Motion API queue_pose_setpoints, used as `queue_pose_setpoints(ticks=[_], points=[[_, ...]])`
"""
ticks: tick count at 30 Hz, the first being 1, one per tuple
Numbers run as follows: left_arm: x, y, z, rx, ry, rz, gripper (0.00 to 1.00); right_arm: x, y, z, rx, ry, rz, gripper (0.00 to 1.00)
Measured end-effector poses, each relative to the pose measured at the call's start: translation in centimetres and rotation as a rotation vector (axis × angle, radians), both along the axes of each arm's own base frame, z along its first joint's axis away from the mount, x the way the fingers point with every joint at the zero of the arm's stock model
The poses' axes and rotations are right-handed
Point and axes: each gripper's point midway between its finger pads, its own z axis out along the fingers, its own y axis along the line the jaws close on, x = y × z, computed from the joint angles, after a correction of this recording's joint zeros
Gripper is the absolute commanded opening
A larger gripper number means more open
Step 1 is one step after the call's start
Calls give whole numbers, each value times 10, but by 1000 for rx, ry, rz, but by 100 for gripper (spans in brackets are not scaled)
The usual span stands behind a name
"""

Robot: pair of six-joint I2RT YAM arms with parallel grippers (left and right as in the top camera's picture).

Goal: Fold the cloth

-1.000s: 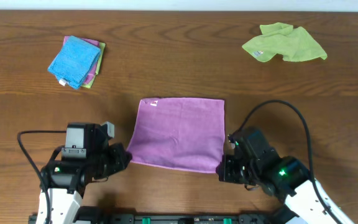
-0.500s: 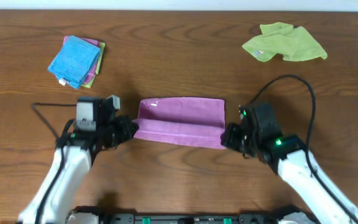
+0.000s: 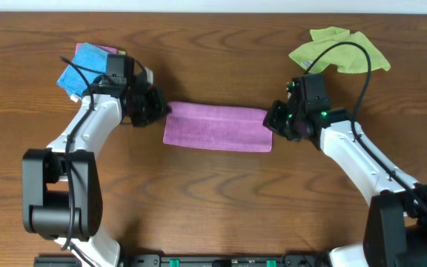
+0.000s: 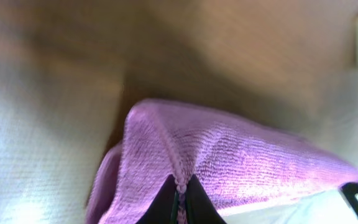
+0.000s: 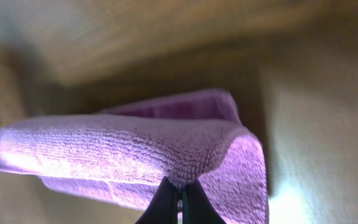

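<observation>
My left gripper still holds the pinched corner up near the far edge of the band [image 3: 175, 106] [image 4: 149, 104], so I need to bring the corner back toward my base and lower it next, and only then release it.
The purple cloth [image 3: 217, 127] lies doubled over into a long band across the middle of the table. My left gripper [image 3: 161, 111] is shut on the cloth's left corner, and the hem [image 4: 180, 183] is pinched between its dark fingers. At the band's right end my right gripper [image 3: 271, 121] is shut on the other corner, with the cloth [image 5: 185, 155] bunched over its fingertips. Both held corners sit over the far edge of the band.
A bright blue cloth [image 3: 87, 67] lies on a small folded stack at the back left, just behind my left arm. A crumpled lime-green cloth [image 3: 339, 50] sits at the back right, with my right arm's cable arching over it.
Both grippers have carried the near corners of the cloth away from me to its far edge. The flat square became a folded band.
</observation>
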Motion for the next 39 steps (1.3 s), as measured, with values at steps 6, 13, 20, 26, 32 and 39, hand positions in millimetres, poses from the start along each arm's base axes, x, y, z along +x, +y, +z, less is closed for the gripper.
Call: queue_pose_setpoints(ticks=[6, 13, 20, 26, 32, 39], points=[[-38, 12, -16, 94, 148, -45, 6, -41, 4, -13, -12, 155, 76, 1], [-43, 19, -20, 146, 153, -64, 72, -55, 4, -16, -29, 206, 100, 60], [-64, 24, -20, 169, 238, -92, 65, -62, -1, -18, -49, 234, 104, 22], [-34, 22, 4, 174, 87, -120, 6, -35, 5, 16, -22, 49, 109, 1], [-11, 2, 17, 245, -67, -160, 6, -19, 13, 34, -58, -67, 129, 2], [-16, -17, -25, 387, -14, -210, 6, -22, 10, 22, -89, -32, 129, 41]])
